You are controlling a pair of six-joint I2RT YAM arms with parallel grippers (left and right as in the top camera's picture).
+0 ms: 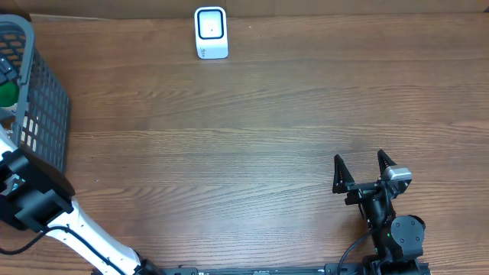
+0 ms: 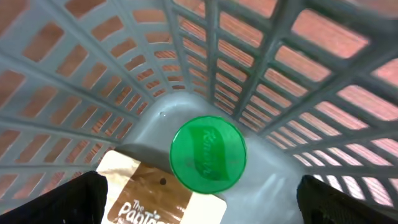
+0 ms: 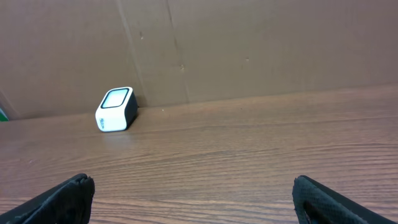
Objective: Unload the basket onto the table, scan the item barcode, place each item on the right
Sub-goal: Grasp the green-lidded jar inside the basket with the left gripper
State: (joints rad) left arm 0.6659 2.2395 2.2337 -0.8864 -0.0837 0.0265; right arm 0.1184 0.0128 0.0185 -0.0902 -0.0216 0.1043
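My left gripper moves down into the grey mesh basket next and closes around the round green lid (image 1: 8, 93) (image 2: 208, 154), since that lies below its open fingers' gap.
Inside the grey mesh basket (image 2: 280, 81) lie two items: a round green lid (image 2: 208, 154) on some container, and a brown and cream pouch (image 2: 155, 199) tucked partly under it. No barcode shows on either. My left gripper (image 2: 208, 198) hangs open above them, one finger on each side, touching nothing. From overhead, the basket (image 1: 38, 99) stands at the far left with a bit of green (image 1: 6, 92) showing inside. The white scanner (image 1: 211, 33) stands at the back of the table. My right gripper (image 1: 365, 169) rests open and empty at the front right.
The scanner (image 3: 116, 109) stands against a brown cardboard wall in the right wrist view, far ahead and to the left. The left arm (image 1: 46, 206) comes in from the front left corner. Bare wooden tabletop (image 1: 252, 145) lies between basket, scanner and right arm.
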